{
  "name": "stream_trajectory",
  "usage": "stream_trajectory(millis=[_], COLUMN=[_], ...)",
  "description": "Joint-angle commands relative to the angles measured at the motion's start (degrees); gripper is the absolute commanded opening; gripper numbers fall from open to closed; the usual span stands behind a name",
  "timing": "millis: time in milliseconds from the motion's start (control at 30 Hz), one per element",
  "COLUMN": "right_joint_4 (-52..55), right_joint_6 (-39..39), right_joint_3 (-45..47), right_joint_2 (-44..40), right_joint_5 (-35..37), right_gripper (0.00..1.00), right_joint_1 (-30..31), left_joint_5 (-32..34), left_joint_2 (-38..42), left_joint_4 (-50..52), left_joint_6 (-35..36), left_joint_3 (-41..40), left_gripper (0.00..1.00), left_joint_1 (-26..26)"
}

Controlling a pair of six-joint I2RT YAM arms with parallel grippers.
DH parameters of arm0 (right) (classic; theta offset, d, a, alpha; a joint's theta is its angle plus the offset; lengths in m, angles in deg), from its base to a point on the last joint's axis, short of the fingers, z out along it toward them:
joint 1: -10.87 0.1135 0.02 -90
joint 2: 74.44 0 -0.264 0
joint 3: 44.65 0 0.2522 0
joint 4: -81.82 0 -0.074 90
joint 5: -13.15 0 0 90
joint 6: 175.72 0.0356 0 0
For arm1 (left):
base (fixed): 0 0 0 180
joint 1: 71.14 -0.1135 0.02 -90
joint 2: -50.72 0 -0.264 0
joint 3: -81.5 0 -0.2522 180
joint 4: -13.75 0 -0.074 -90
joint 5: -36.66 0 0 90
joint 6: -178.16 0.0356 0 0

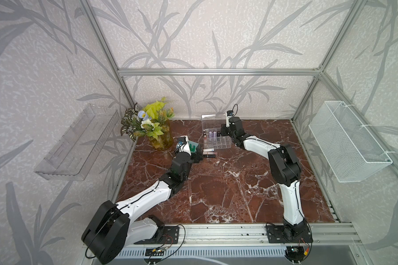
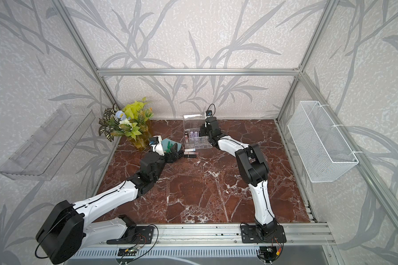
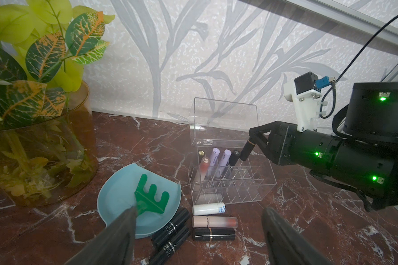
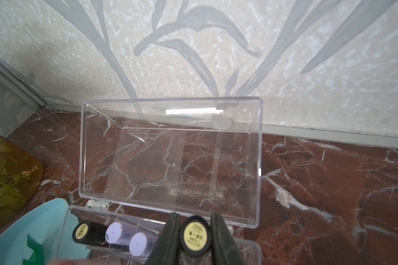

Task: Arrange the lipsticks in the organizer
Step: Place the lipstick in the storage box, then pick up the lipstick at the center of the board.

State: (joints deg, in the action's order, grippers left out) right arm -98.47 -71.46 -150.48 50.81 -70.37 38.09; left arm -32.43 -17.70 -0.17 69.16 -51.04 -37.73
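The black lipstick (image 4: pixel 195 236) goes down from my right gripper into the back-row slot beside the other black tube next and comes free there, since its lower end already hangs there.
The clear organizer (image 3: pixel 251 183) stands at the back of the table with its lid (image 4: pixel 170 158) open, seen in both top views (image 1: pixel 213 140) (image 2: pixel 197 141). Its back row holds several lipsticks, two of them lilac (image 3: pixel 224 158). My right gripper (image 4: pixel 194 216) is shut on a black lipstick (image 4: pixel 195 236), tilted over the back row beside another black tube (image 3: pixel 233 156). Several loose lipsticks lie in front of the organizer: a white one (image 3: pixel 208 209), a beige one (image 3: pixel 214 221) and black ones (image 3: pixel 213 234). My left gripper (image 3: pixel 200 208) is open just short of them, holding nothing.
A pale blue dish (image 3: pixel 117 195) with a green toy rake (image 3: pixel 151 197) lies left of the loose tubes, touching two black ones (image 3: pixel 170 226). An amber vase of leaves (image 3: pixel 39 149) stands beyond it. A clear tray (image 1: pixel 78 142) and a wire basket (image 1: pixel 349 142) hang on the side walls.
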Motion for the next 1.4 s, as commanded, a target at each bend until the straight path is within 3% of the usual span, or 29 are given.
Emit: stream_trajectory(millis=[0, 400, 500, 667, 900, 1033, 1200, 1367], right_joint_4=[-2.7, -5.0, -5.3, -5.7, -5.5, 1.9, 14.1, 19.0], right_joint_6=[-0.5, -0.7, -0.8, -1.1, -0.2, -0.2, -2.2, -3.0], right_joint_3=[0.9, 4.7, 5.4, 7.7, 15.5, 17.4, 17.4, 21.1], right_joint_2=[1.1, 0.0, -0.8, -4.4, -15.4, -21.9, -25.8, -27.3], right_joint_5=[0.9, 2.3, 2.2, 1.7, -0.5, -8.2, -23.3, -25.3], right_gripper=[0.11, 0.16, 0.24, 0.48, 0.66, 0.68, 0.72, 0.74], right_joint_1=[0.5, 0.9, 1.1, 1.4, 1.4, 1.5, 2.1, 4.2], left_joint_5=[0.1, -0.2, -0.2, -1.2, -4.8, -6.0, -13.9, -20.8], left_joint_2=[-0.3, -0.2, -0.9, -2.7, -5.9, -9.6, -9.8, -12.3], left_joint_4=[-0.2, 0.4, 0.4, 3.5, 7.9, 14.4, 9.9, 9.1], left_joint_6=[0.9, 0.9, 1.8, 2.9, 2.2, -0.4, -6.2, -8.4], left_joint_3=[0.7, 0.9, 1.1, 3.2, 6.8, 11.0, 7.7, 6.6], left_gripper=[0.86, 0.86, 0.86, 0.87, 0.84, 0.82, 0.79, 0.78], left_joint_1=[-0.3, -0.2, -0.3, -0.5, -1.0, -1.5, -6.4, -10.5])
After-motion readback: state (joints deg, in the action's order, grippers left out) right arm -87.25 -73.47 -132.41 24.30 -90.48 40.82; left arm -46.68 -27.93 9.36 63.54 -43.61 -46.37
